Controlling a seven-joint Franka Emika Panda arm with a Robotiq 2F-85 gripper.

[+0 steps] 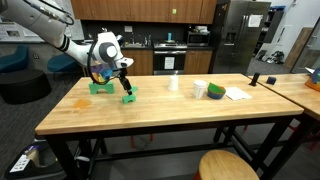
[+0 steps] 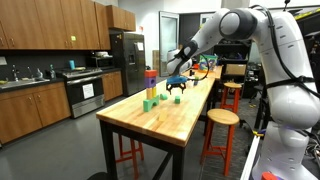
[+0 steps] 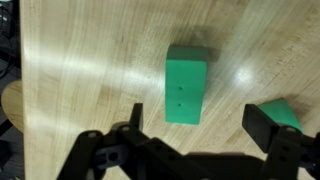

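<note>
My gripper will go down next onto the green block ahead of its fingers, with one finger beside each long side, because the open gap reaches across the block's width.
My gripper (image 3: 198, 125) is open, its two black fingers spread wide above the wooden table (image 3: 90, 70). A green rectangular block (image 3: 186, 83) lies flat on the wood just ahead of the gap between the fingers, touching neither. A second green block (image 3: 283, 110) shows at the right, partly hidden behind the right finger (image 3: 263, 126). In both exterior views the gripper (image 1: 122, 78) (image 2: 178, 88) hangs low over the table next to the green blocks (image 1: 129, 97) (image 2: 148, 104). Another green block (image 1: 98, 87) sits a little farther back.
Further along the table stand a small cup (image 1: 174, 84), a white container (image 1: 200, 89), a green object (image 1: 215, 93) and a white sheet (image 1: 237, 94). A stack of coloured pieces (image 2: 151, 78) stands near the table's edge. Round stools (image 2: 221, 118) stand beside the table.
</note>
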